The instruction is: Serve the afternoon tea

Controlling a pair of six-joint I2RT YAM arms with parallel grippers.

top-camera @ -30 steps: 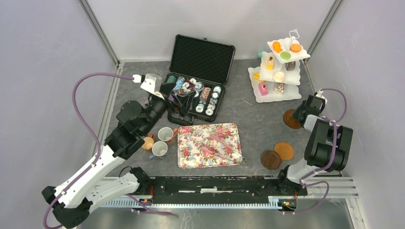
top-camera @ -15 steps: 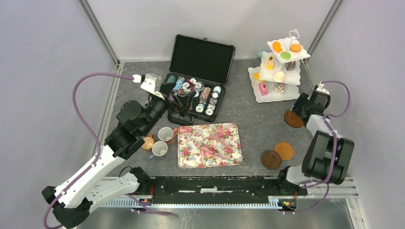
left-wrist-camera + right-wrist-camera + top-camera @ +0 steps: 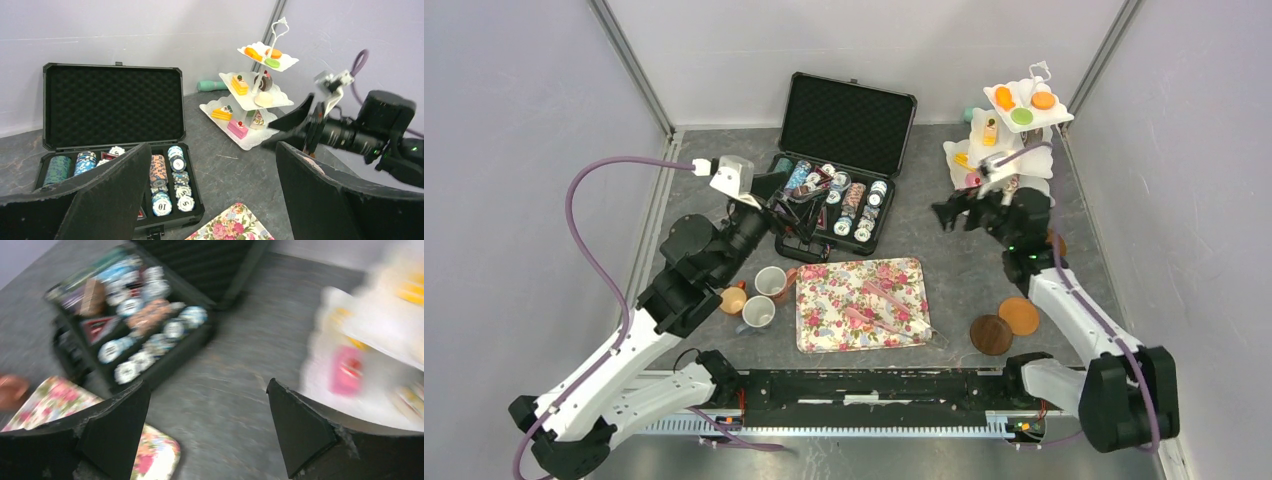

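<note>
Next, the right gripper sweeps to the left in the top view and down onto the brown mug's handle, since the handle lies that way, below the gripper.
The toy cakes and macarons sit on a white three-tier stand (image 3: 965,201) at the back right; an orange and a green macaron (image 3: 1021,116) lie on its top tier. Three mugs stand left of the floral tray (image 3: 824,322): two (image 3: 771,281) white (image 3: 758,313) inside and one orange-brown (image 3: 734,300). My right gripper (image 3: 951,212) hangs open and empty just left of the stand's bottom tier, pointing left; its wrist view is motion-blurred. My left gripper (image 3: 792,207) is open and empty above the poker chip case (image 3: 829,205). From the left wrist I see the stand (image 3: 248,145) and the right gripper (image 3: 295,127).
Pink tongs (image 3: 879,296) lie on the floral tray. Two round brown coasters (image 3: 1019,315) (image 3: 991,335) lie near the front right; a third (image 3: 1057,243) is partly hidden behind the right arm. The case's lid (image 3: 849,118) stands open at the back. Walls close in both sides.
The right arm swung from the coaster by the right wall leftward to the front of the stand, and its jaws opened. The left arm barely moved.
</note>
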